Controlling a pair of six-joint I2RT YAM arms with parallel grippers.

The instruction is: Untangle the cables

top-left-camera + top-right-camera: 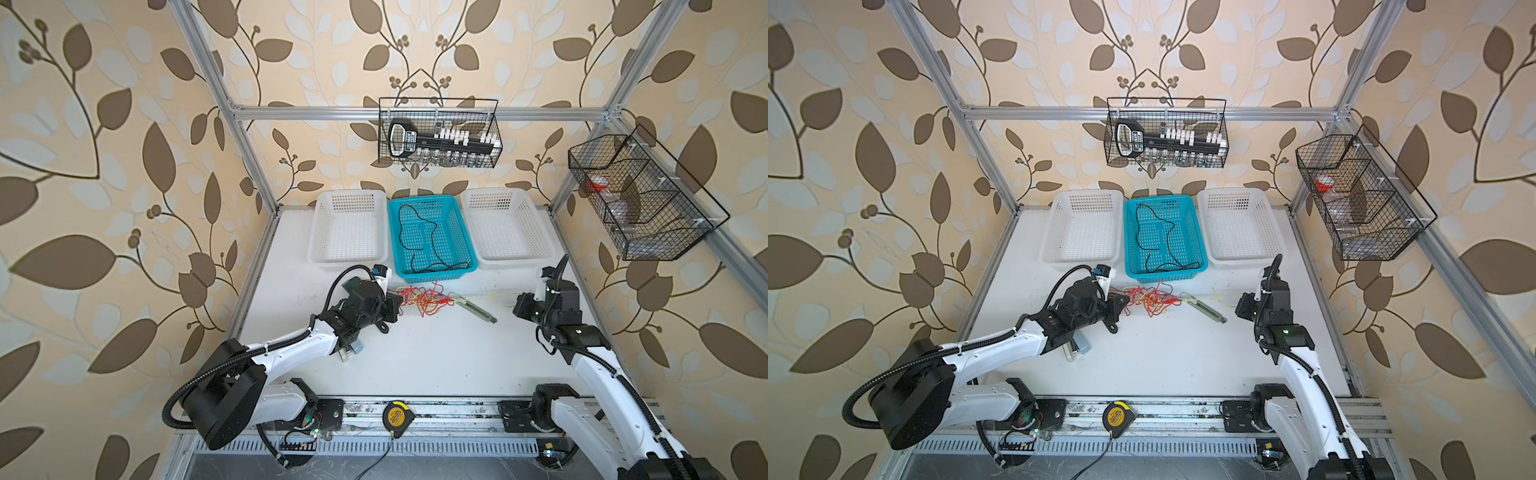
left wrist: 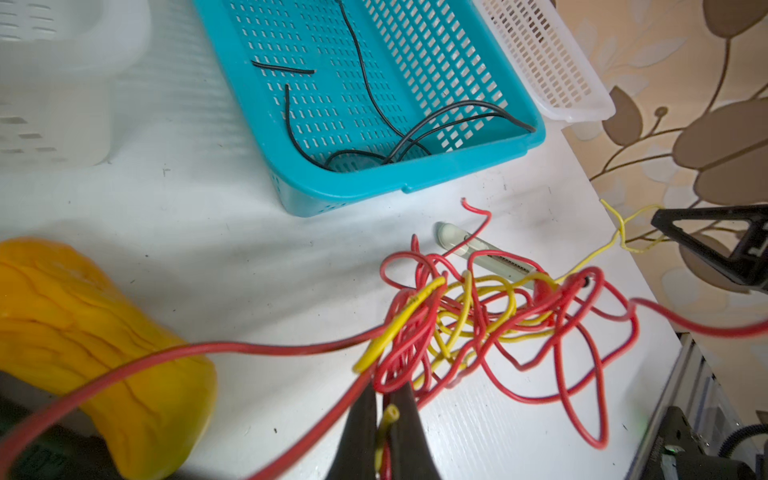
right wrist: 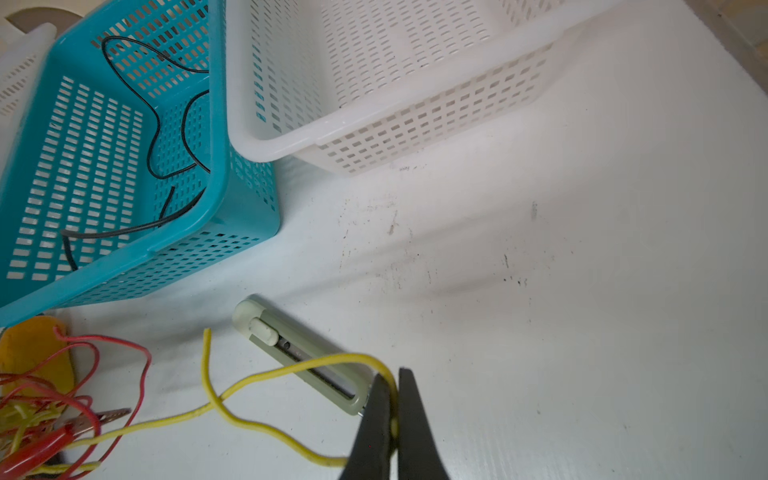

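Observation:
The yellow piece of cable goes with my left gripper toward the tangle's middle (image 1: 426, 299) (image 2: 497, 316) next and comes free as the gripper opens, because a red piece of cable sits pinched with it.
A tangle of red and yellow cables (image 1: 422, 301) (image 1: 1152, 300) (image 2: 478, 320) lies on the white table in front of the blue basket (image 1: 436, 272). My left gripper (image 1: 397, 306) (image 2: 384, 395) is at the tangle's left edge, shut on a yellow strand and a red strand. One yellow cable (image 1: 490, 297) (image 3: 270, 376) runs out of the tangle to the right. My right gripper (image 1: 516, 302) (image 3: 392, 384) is shut on that yellow cable. A black cable (image 1: 428, 237) (image 3: 166, 137) lies loose inside the blue basket.
A pale green utility knife (image 1: 478, 309) (image 3: 299, 353) lies under the yellow cable. White baskets (image 1: 349, 257) (image 1: 511, 257) flank the blue one. A yellow soft lump (image 2: 83, 332) sits by the left gripper. A tape measure (image 1: 395, 417) rests on the front rail.

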